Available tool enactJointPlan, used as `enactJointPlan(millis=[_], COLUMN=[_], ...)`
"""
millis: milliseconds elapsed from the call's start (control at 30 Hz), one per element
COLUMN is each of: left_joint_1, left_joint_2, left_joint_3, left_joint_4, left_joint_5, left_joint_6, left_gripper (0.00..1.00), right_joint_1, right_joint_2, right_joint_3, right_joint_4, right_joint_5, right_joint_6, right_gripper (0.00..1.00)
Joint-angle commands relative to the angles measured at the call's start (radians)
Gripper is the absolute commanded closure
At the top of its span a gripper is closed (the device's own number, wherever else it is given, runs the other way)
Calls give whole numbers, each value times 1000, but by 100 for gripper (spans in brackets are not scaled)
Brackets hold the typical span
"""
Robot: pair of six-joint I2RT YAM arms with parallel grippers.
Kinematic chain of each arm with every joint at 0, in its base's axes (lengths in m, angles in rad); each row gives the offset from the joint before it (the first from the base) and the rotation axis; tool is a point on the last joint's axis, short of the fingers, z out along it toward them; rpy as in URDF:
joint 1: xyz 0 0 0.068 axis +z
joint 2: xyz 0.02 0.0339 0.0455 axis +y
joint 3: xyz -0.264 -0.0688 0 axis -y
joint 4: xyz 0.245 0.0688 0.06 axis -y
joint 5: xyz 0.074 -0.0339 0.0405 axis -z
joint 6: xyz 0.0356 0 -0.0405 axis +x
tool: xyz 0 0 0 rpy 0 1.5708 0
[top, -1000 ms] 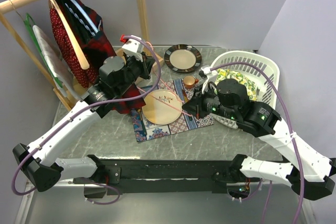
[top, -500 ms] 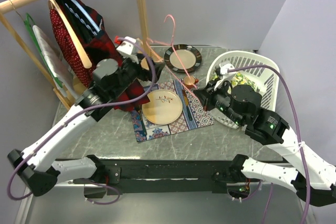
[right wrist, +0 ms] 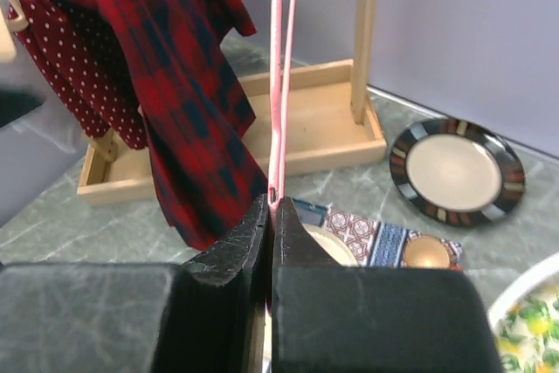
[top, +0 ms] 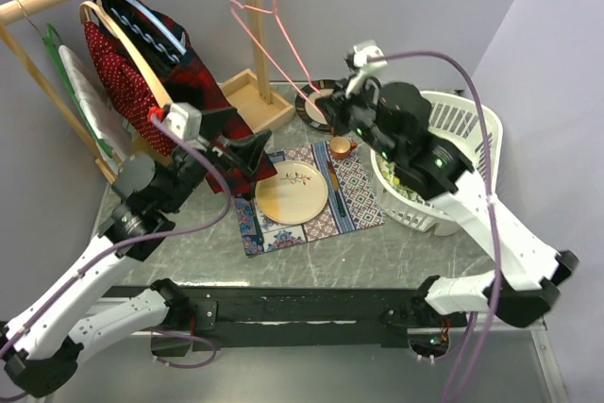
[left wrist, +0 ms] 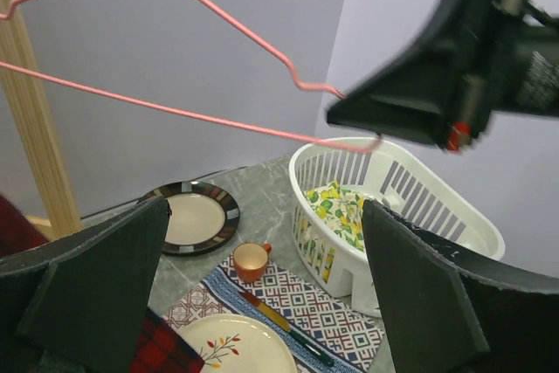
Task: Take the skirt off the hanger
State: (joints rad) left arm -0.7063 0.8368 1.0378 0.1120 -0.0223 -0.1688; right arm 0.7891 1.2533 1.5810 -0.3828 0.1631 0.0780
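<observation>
The robot's right gripper needs to carry the pink hanger [top: 274,54] outward toward the wooden rack, hook it over the rack's top bar and let it go, because the hanger is bare.
The pink wire hanger [top: 274,54] is bare and held up in the air over the back of the table, and my right gripper [top: 338,110] is shut on its lower corner. The right wrist view shows the pink wires [right wrist: 279,85] running up from the pinched right gripper [right wrist: 272,207]. The red plaid skirt [top: 212,115] drapes down beside the wooden rack, apart from the hanger, and also shows in the right wrist view [right wrist: 183,102]. My left gripper [top: 250,153] stands open just right of the skirt's lower end, nothing between its fingers [left wrist: 262,294]. A corner of skirt [left wrist: 166,351] shows low in the left wrist view.
A wooden rack [top: 250,7] at the back left carries wooden hangers with a polka-dot garment [top: 109,63]. A patterned mat [top: 354,200] bears a cream plate [top: 293,193] and an orange cup [top: 340,146]. A dark-rimmed plate [top: 316,101] sits behind. A white basket [top: 462,120] stands right.
My left gripper has opened, let go of the pink hanger and drawn back to the left. My right gripper has lifted the pink hanger up and away, free of the skirt.
</observation>
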Motion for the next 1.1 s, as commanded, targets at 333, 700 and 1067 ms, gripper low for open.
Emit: enactJointPlan(millis=[333,700,1067], left_joint_1=[-1,1,10], left_joint_2=[-70,-39,-24], left_joint_3=[-100,-96,-90], left_joint_4=[132,126,112], left_joint_5=[-67,-33,-21], left_joint_6=[8,-1,0], left_gripper=[3,3,3], right_joint_1=[-96,-94,-97], right_joint_2=[365,586,839], right_joint_3=[361,519,771], right_joint_4=[220,358,337], right_joint_5=[-192,-171,-174], right_joint_6=[-127,-210,-221], right_gripper=[100,100,100])
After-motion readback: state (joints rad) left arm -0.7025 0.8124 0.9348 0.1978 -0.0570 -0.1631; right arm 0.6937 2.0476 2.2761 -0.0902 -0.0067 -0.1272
